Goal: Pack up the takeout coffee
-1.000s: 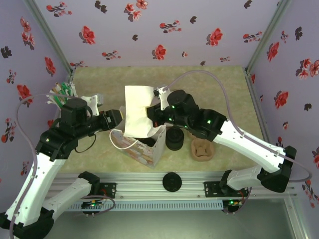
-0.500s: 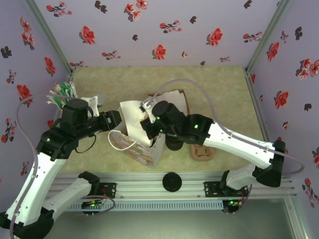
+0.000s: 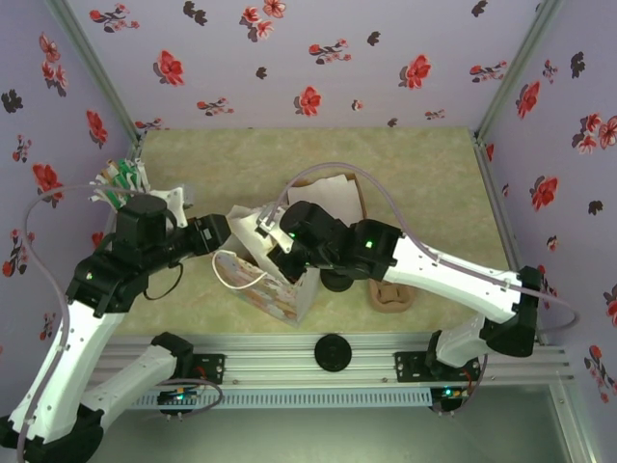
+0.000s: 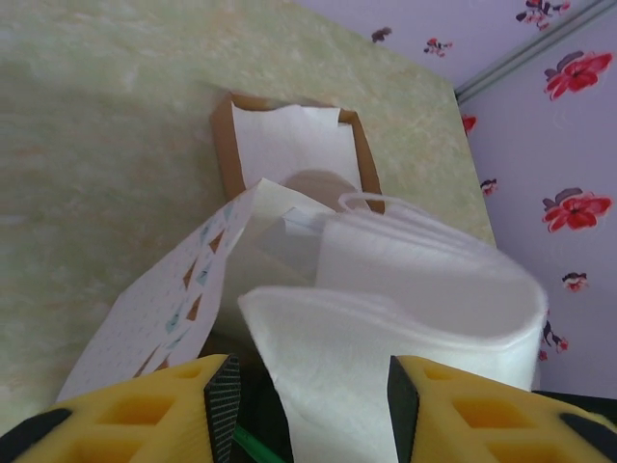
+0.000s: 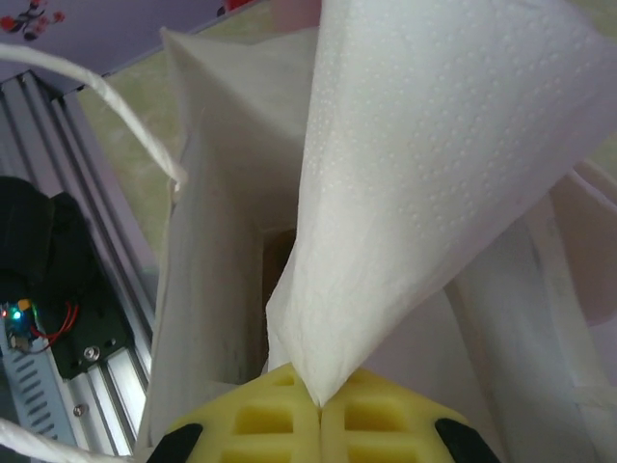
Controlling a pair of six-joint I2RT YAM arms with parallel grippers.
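The patterned paper bag's open inside is below my right gripper, so my gripper will next lower the pinched napkin corner between the bag's sides and let go of it there.
A patterned paper bag (image 3: 280, 289) stands open at the table's front. My right gripper (image 3: 270, 251) hangs over its mouth, shut on the corner of a white napkin (image 5: 434, 174) that droops into the bag (image 5: 207, 289). In the right wrist view the jaws (image 5: 320, 400) are pressed together on that corner. My left gripper (image 3: 218, 234) is at the bag's left rim. Its jaws (image 4: 313, 386) stand apart, with the napkin (image 4: 386, 318) between them and the patterned bag wall (image 4: 154, 318) beside them. The takeout coffee (image 3: 337, 283), dark with a black lid, stands right of the bag, mostly hidden under my right arm.
A brown box of napkins (image 3: 355, 193) sits behind the bag; its rim (image 4: 224, 145) is in the left wrist view. A brown cup carrier (image 3: 390, 297) lies at the right. A black lid stack (image 3: 331, 352) rests on the front rail. Packets and stirrers (image 3: 116, 183) stand far left.
My right gripper has swung left and down with the napkin, from above the napkin box to the bag's mouth. The napkin now hangs lower. The left arm has barely moved.
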